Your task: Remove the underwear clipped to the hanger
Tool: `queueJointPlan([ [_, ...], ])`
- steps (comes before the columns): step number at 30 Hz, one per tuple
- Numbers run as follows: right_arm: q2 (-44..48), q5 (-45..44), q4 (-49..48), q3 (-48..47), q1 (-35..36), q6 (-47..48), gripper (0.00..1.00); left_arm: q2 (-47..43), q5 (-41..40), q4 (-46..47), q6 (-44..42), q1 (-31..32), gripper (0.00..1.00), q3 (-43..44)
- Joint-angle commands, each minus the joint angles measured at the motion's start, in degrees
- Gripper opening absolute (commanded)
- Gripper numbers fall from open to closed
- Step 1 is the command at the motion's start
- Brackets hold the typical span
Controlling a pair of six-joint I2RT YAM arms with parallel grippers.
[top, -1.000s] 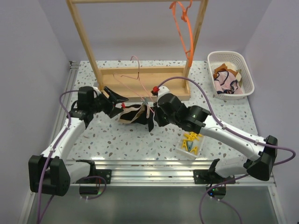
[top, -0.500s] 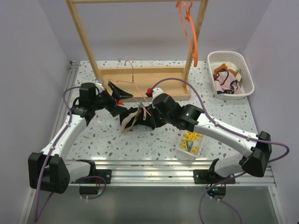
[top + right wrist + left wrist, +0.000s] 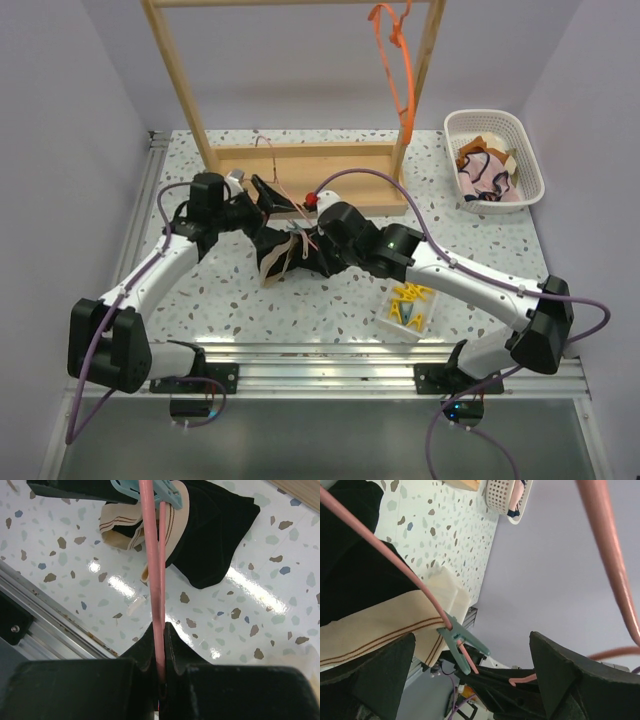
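Observation:
The orange hanger hangs on the rack's top bar (image 3: 340, 2). My right gripper next needs to lift up and outward, bring the pink hanger's hook onto that bar and release it there.
The black underwear with beige panels (image 3: 280, 255) hangs from a thin pink hanger (image 3: 268, 160) and droops onto the table. A teal clip (image 3: 456, 641) pins its beige edge (image 3: 380, 625) to the hanger wire (image 3: 385, 550). My left gripper (image 3: 470, 677) is open, its jaws spread wide on either side of the clip without touching it; it also shows in the top view (image 3: 272, 212). My right gripper (image 3: 161, 652) is shut on the hanger rod (image 3: 152, 555), just below the clip (image 3: 167, 490) and the underwear (image 3: 210, 535). The pink underwear (image 3: 488, 178) lies in the white basket.
A wooden rack (image 3: 300, 165) stands at the back, with an orange hanger (image 3: 400, 60) on its top bar. The white basket (image 3: 530, 150) sits at the back right. A small tray of yellow clips (image 3: 408, 305) lies near the front, under the right arm.
Both arms have shifted toward each other. The left gripper has moved right and opened wider around the clip. The right gripper has carried the hanger and underwear left.

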State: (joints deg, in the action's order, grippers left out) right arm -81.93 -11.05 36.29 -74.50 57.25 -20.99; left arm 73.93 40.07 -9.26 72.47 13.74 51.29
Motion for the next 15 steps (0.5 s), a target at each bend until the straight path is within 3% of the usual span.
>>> queueJointPlan([
  [1,-0.60,-2.75,-1.32,-3.63,1.37,1.39,0.00,1.83,1.06,2.93,0.66,1.12,1.00,2.41],
  [4,-0.95,-4.24,-0.96,-4.42,1.89,1.31,0.00,2.80,0.97,2.75,0.31,1.47,1.00,2.41],
  [7,-1.13,-5.29,-0.79,-4.60,1.90,1.04,0.00,2.89,1.15,2.67,-0.22,1.47,0.91,2.24],
  [12,-1.21,-6.44,-0.79,-5.13,1.90,0.78,0.00,1.92,1.76,5.47,0.66,1.47,0.53,0.48],
  [13,-1.21,-6.62,-0.96,-5.13,1.90,0.87,0.00,1.74,1.67,5.91,1.09,1.47,0.38,0.13],
  [15,-1.39,-6.97,-0.87,-5.30,1.98,0.87,0.00,1.57,1.85,6.79,1.27,1.47,0.34,-0.22],
])
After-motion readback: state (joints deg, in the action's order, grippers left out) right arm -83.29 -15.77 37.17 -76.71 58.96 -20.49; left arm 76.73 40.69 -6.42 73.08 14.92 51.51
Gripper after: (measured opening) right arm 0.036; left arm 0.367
